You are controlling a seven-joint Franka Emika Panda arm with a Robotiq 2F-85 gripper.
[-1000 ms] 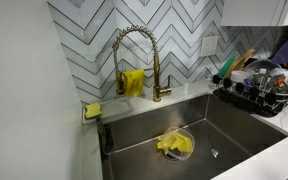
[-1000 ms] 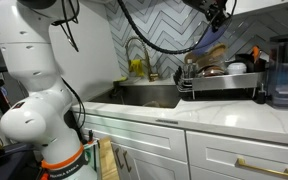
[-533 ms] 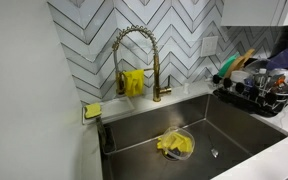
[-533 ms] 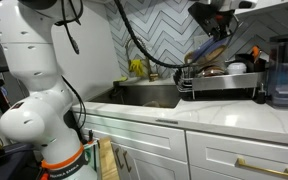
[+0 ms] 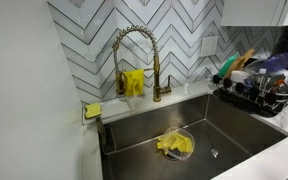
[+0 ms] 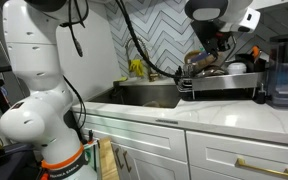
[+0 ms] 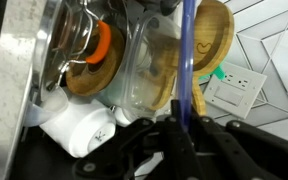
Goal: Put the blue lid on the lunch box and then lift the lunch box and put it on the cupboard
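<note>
To get the edge-on blue lid beside the clear plastic container (image 5: 277,78) (image 7: 157,68), my gripper should lower it toward the dish rack first.
My gripper (image 7: 184,132) is shut on the blue lid (image 7: 187,50), which stands edge-on between the fingers as a thin blue-violet strip. Right beyond it a clear plastic container, which looks like the lunch box (image 7: 149,62), sits in the dish rack (image 7: 14,90). In an exterior view the gripper (image 6: 216,45) hangs just above the dish rack (image 6: 219,88) on the counter. In an exterior view the lid (image 5: 276,63) shows blue-violet above the rack (image 5: 254,100) at the right edge, with the gripper mostly out of frame.
The rack holds wooden boards (image 7: 214,35), an orange-ringed piece (image 7: 102,55), a white mug (image 7: 79,128) and a green-handled brush (image 5: 234,62). A gold faucet (image 5: 134,55) stands behind the sink (image 5: 144,140), which holds a yellow cloth (image 5: 174,145). A wall outlet (image 7: 236,90) is behind.
The arm has come down from near the upper cabinets to just above the dish rack, carrying the blue lid with it.
</note>
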